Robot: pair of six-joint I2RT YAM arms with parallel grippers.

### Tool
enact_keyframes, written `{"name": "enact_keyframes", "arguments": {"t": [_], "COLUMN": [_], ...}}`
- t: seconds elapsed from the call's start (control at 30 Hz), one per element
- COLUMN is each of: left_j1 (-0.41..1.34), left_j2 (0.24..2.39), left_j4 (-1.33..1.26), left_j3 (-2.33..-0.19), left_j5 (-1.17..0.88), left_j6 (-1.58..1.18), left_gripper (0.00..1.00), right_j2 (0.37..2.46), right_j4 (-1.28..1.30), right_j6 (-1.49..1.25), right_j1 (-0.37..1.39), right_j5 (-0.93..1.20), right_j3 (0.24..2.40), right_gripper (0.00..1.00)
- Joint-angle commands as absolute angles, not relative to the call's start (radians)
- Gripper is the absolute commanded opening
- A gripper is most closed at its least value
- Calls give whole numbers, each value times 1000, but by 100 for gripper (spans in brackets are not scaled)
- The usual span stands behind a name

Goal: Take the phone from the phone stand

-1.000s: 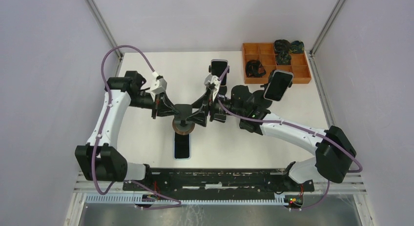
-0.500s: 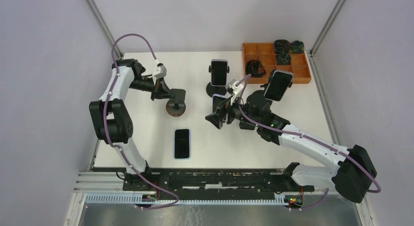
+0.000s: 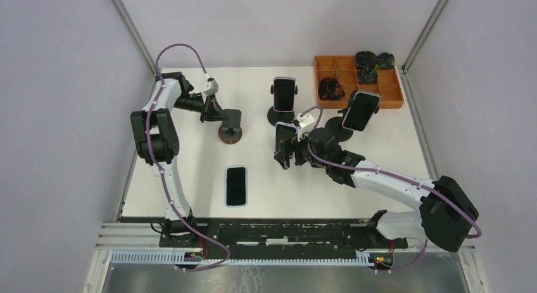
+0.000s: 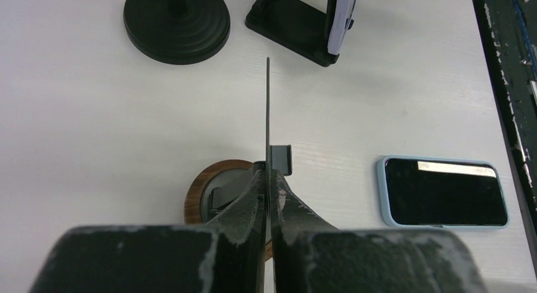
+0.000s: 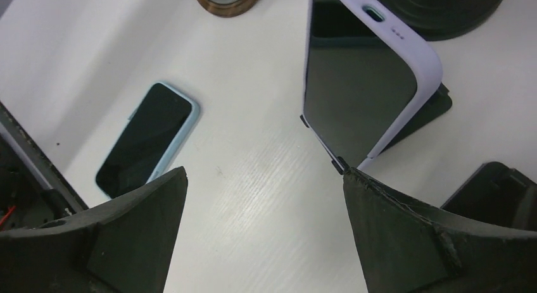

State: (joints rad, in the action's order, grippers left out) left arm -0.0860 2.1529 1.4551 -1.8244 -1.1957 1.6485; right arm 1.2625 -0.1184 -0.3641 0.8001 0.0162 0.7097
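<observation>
My right gripper moves outward next, to get the lilac-cased phone's side edge by the port end between its open fingers, and then closes.
A phone in a lilac case (image 5: 364,84) leans upright on a low black stand (image 5: 430,109); it also shows in the top view (image 3: 285,132). My right gripper (image 5: 263,173) is open and empty just in front of it, its right fingertip (image 5: 354,179) at the phone's lower corner. In the top view the right gripper (image 3: 282,155) sits just near of that phone. My left gripper (image 4: 269,173) is shut on the thin black plate of a wood-based stand (image 4: 204,192) left of the middle of the table. That stand holds no phone.
A phone in a light blue case (image 3: 236,186) lies flat near the front middle. Two more phones stand on black round-based stands (image 3: 284,93) (image 3: 361,110). An orange compartment tray (image 3: 392,93) holding dark objects sits at the back right.
The left gripper carried the wood-based stand a short way back, left of the table's middle. The right gripper let go of that stand, opened and moved right to the lilac phone.
</observation>
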Motion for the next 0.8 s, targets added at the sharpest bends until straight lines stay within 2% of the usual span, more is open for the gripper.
{"name": "enact_keyframes", "arguments": {"t": [0.0, 0.07, 0.2, 0.27, 0.3, 0.33, 0.6, 0.77], "left_j1": [-97, -105, -123, -137, -145, -156, -181, -182], "left_j2": [2180, 2187, 2180, 2163, 2150, 2134, 1920, 1790], "left_j4": [1464, 1465, 1465, 1465, 1465, 1465, 1465, 1465], "left_j3": [-1867, -1867, -1866, -1863, -1860, -1856, -1755, -1638], "left_j5": [-1264, -1263, -1263, -1261, -1265, -1274, -1249, -1205], "left_j6": [1733, 1741, 1745, 1743, 1738, 1733, 1575, 1427], "left_gripper": [18, 33, 52, 82, 93, 99, 100, 100], "right_j2": [1293, 1311, 1374, 1400, 1408, 1413, 1467, 1514], "right_j4": [-151, -163, -175, -176, -179, -184, -242, -271], "right_j6": [-402, -404, -387, -384, -383, -382, -341, -326], "right_j1": [802, 801, 802, 801, 801, 802, 800, 777], "right_j5": [-85, -108, -154, -190, -204, -217, -265, -247], "right_j3": [710, 713, 741, 754, 756, 758, 795, 827], "right_gripper": [98, 98, 98, 98, 98, 98, 98, 90]}}
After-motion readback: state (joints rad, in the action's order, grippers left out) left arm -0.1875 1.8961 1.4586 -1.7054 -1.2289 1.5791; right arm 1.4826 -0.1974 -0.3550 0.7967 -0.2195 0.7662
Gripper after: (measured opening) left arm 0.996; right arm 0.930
